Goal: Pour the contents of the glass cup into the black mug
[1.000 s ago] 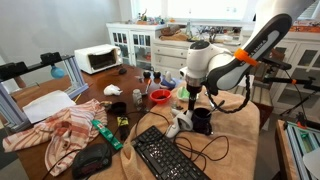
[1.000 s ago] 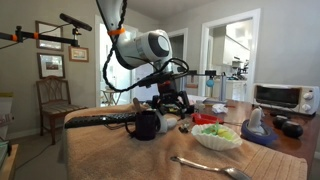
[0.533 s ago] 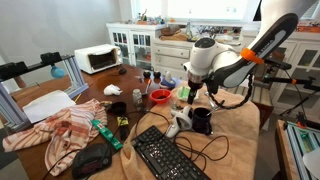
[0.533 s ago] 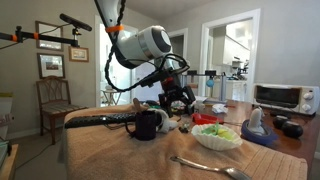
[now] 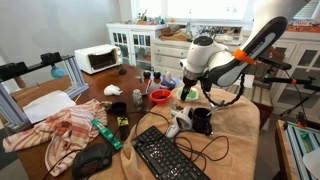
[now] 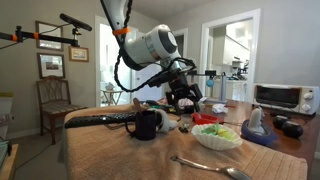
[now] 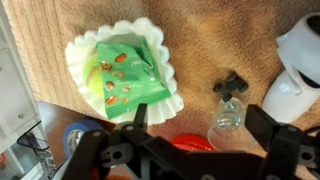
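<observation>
I lower my gripper around the glass cup next and shift it to the right in the wrist view, because the cup stands below, nearer the finger by the white object.
The clear glass cup stands upright on the brown table cloth in the wrist view. It sits between my gripper's two spread black fingers, nearer the right one, and neither finger touches it. The gripper is open and hangs above the table in both exterior views. The squat black mug stands on the cloth beside and below the gripper. It is out of the wrist view. I cannot see what the glass holds.
A red bowl lies next to the glass. A white fluted dish holds a green packet. A white object, a black keyboard, cables and cloths crowd the table.
The gripper has risen from low beside the black mug and shifted slightly away from it. The mug and bowl have not moved.
</observation>
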Robot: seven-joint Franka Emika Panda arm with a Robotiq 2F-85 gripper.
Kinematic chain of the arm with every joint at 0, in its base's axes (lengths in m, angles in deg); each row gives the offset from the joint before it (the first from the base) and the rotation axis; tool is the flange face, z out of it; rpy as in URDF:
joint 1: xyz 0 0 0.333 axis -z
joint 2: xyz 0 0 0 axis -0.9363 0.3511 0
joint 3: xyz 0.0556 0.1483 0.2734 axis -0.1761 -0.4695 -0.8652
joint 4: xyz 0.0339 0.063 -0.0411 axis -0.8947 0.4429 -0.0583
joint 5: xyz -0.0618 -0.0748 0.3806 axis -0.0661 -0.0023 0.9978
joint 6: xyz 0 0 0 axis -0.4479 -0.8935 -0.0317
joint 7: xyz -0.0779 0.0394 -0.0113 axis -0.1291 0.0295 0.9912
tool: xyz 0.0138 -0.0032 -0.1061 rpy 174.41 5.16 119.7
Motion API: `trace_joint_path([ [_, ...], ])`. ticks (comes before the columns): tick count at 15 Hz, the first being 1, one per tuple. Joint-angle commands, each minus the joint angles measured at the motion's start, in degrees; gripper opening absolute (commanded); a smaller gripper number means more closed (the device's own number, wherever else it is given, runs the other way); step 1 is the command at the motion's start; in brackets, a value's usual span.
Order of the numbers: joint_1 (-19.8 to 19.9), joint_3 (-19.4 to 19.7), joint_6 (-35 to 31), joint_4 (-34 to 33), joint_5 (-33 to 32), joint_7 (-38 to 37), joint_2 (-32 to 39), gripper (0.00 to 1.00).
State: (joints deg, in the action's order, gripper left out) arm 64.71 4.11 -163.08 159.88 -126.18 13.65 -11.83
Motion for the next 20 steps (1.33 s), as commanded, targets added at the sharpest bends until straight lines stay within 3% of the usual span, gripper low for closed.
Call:
trace_joint_path([
  [1, 2.7, -1.9, -5.3, -3.6, 4.6, 6.7, 5.8, 1.0],
  [6, 3.0, -4.5, -6.9, -3.6, 12.0, 16.6, 7.0, 1.0],
  [12, 3.1, -5.7, -6.3, -5.4, 14.7, 22.3, 8.3, 1.0],
  [20, 8.5, -10.7, -6.3, -10.2, 20.6, 32.9, 13.2, 1.0],
])
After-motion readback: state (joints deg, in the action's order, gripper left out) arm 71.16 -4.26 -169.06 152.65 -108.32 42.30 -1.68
